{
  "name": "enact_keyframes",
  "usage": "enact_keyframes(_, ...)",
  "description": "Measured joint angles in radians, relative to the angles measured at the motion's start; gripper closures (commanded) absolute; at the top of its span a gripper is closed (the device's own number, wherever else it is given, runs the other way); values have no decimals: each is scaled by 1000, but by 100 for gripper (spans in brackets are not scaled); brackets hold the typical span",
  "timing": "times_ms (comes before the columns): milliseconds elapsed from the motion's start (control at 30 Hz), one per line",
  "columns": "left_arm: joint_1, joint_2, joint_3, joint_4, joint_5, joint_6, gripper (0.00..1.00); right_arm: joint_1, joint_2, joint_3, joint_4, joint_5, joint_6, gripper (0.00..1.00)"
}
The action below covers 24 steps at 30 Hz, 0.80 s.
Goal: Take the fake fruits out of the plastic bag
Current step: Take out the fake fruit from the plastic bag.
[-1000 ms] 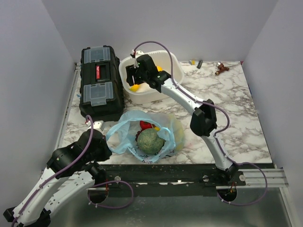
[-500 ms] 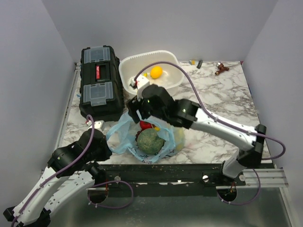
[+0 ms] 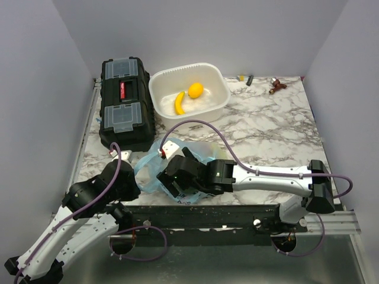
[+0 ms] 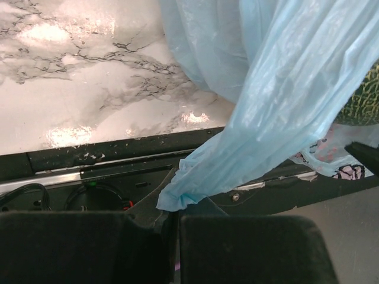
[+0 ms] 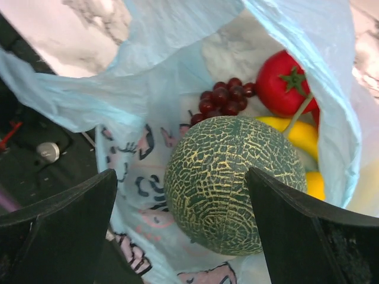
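The melon's thin stem (image 5: 299,115) points outward, and the melon's body is much wider. My right gripper will next turn and move outward to close on the stem.
The light-blue plastic bag (image 3: 151,163) lies open at the table's near edge. In the right wrist view it holds a round green melon (image 5: 234,183), a dark purple grape bunch (image 5: 222,97), a red fruit (image 5: 287,83) and yellow pieces (image 5: 296,135). My right gripper (image 5: 180,177) is open in the bag's mouth, its fingers above the melon and apart from it. It covers the fruits in the top view (image 3: 176,184). My left gripper (image 4: 176,213) is shut on the bag's handle (image 4: 189,189) at the bag's left (image 3: 131,180). A yellow banana (image 3: 179,102) lies in the white tub.
The white tub (image 3: 220,100) at the back also holds an orange-yellow lemon (image 3: 195,90). A black toolbox (image 3: 124,103) stands at the back left, next to the tub. Small objects (image 3: 276,86) lie at the far right corner. The black front rail (image 4: 89,160) runs under the bag.
My right arm has swung back from the white tub to the bag's mouth, now over the melon. A banana now shows in the tub. My left gripper still holds the handle.
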Motion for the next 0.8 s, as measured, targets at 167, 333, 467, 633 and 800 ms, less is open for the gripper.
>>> enact_keyframes(167,0,7,0,0,0,0,100,4,33,-12,-6,147,2,2)
enact_keyframes(333,0,0,0,0,0,0,100,5,45,-101,-48,381,68,0)
enact_keyframes(467,0,-3,0,0,2,3,100,10,-2,-187,-55,486,215,0)
enact_keyframes(633,0,34,0,0,22,19,100,2,-80,-275,-92,539,458,0)
enact_keyframes(800,0,74,0,3,62,28,100,0,-230,-463,24,555,592,0)
